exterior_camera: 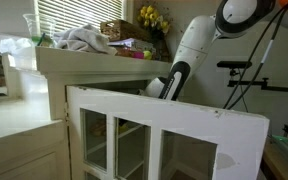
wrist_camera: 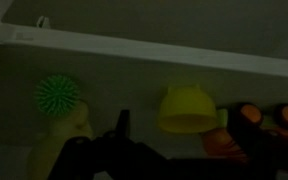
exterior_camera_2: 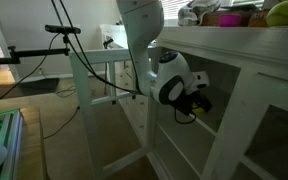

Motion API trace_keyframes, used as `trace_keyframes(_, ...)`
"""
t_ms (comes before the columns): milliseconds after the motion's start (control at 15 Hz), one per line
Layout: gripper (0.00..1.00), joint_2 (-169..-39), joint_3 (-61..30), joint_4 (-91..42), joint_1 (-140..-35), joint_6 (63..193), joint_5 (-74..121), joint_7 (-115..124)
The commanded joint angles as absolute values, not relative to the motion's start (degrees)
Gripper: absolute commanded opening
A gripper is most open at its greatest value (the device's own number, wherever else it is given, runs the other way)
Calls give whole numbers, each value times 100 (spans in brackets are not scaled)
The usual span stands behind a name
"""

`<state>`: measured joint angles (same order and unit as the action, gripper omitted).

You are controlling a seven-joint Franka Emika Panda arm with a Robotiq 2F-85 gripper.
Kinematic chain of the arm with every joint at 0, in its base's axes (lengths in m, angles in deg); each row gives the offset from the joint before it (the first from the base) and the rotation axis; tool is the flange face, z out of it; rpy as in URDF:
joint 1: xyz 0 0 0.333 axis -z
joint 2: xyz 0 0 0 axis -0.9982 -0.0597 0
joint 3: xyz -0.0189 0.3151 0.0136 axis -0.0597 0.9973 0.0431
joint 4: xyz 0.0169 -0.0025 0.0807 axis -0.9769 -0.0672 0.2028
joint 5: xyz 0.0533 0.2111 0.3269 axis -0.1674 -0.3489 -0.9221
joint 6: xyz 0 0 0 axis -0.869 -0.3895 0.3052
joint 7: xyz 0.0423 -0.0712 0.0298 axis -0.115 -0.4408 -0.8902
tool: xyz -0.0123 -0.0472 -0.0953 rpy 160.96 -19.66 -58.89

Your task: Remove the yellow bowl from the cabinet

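The bowl lies deeper in the cabinet, centred just beyond my gripper's open fingertips. My gripper needs to ease straight in until they are on either side of the bowl [wrist_camera: 187, 108], then close.
The yellow bowl [wrist_camera: 187, 108] shows in the wrist view, mouth down in the picture, on a dim shelf inside the cream-white cabinet [exterior_camera: 84, 64]. The gripper [wrist_camera: 187, 128] is open. One dark finger is left of the bowl and the other is right of it, both a little short of it and not touching. In an exterior view the gripper [exterior_camera_2: 196, 100] reaches into the cabinet [exterior_camera_2: 246, 60] through its open front. In an exterior view the arm [exterior_camera: 189, 55] drops behind the open glass-paned door [exterior_camera: 164, 115], which hides the gripper.
A green spiky ball [wrist_camera: 58, 95] sits left of the bowl above a pale yellow item [wrist_camera: 69, 135]. Orange objects [wrist_camera: 224, 145] lie to the bowl's right. A cloth [exterior_camera: 84, 40], flowers [exterior_camera: 152, 17] and a tennis ball [exterior_camera_2: 282, 12] sit on the cabinet top. The cabinet's white door [exterior_camera_2: 94, 60] stands open.
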<state>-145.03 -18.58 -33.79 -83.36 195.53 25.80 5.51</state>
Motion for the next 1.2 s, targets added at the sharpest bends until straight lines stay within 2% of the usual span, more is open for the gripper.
trace_keyframes(0,100,-14722,-1567,-3028,-8134,19411,2501,295)
trace_keyframes(533,100,-14876,-1435,-2736,-8034,19379,2518,205)
trace_keyframes(600,75,-14899,-1437,-2702,-8029,19396,2523,198)
trace_keyframes(667,74,-14921,-1431,-2666,-8018,19416,2537,187)
trace_keyframes(867,50,-14970,-1405,-2577,-7988,19400,2557,157)
trace_keyframes(1000,38,-14990,-1392,-2526,-7975,19396,2561,138)
trace_keyframes(1133,36,-15023,-1395,-2474,-7972,19405,2570,112)
